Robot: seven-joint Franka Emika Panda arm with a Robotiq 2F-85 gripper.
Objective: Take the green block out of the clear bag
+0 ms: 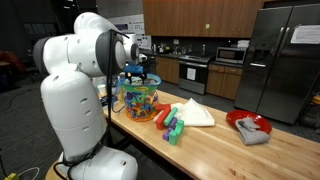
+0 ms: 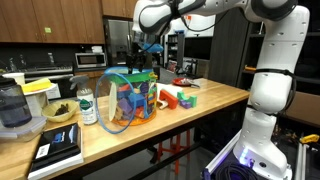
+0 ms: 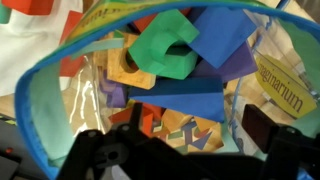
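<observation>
The green block (image 3: 165,47) lies beyond the long blue block, so my gripper should next go down through the bluish rim and then across onto it.
The clear bag (image 1: 139,99) stands on the wooden table, full of multicoloured toy blocks; it also shows in an exterior view (image 2: 128,102). In the wrist view I look down into its bluish rim (image 3: 45,75). A green block (image 3: 165,47) lies on top of the pile, beside blue blocks (image 3: 222,30). My gripper (image 3: 180,140) hovers just above the bag's opening, open and empty, with a finger on each side of the picture's lower edge. It shows above the bag in both exterior views (image 1: 139,71) (image 2: 150,60).
Loose red, green and purple blocks (image 1: 170,124) lie next to the bag, beside a folded white cloth (image 1: 196,112). A red plate with a grey cloth (image 1: 249,127) sits farther along. A bottle (image 2: 12,108), a jar (image 2: 87,106), a bowl (image 2: 60,113) and a book (image 2: 58,148) stand at the other end.
</observation>
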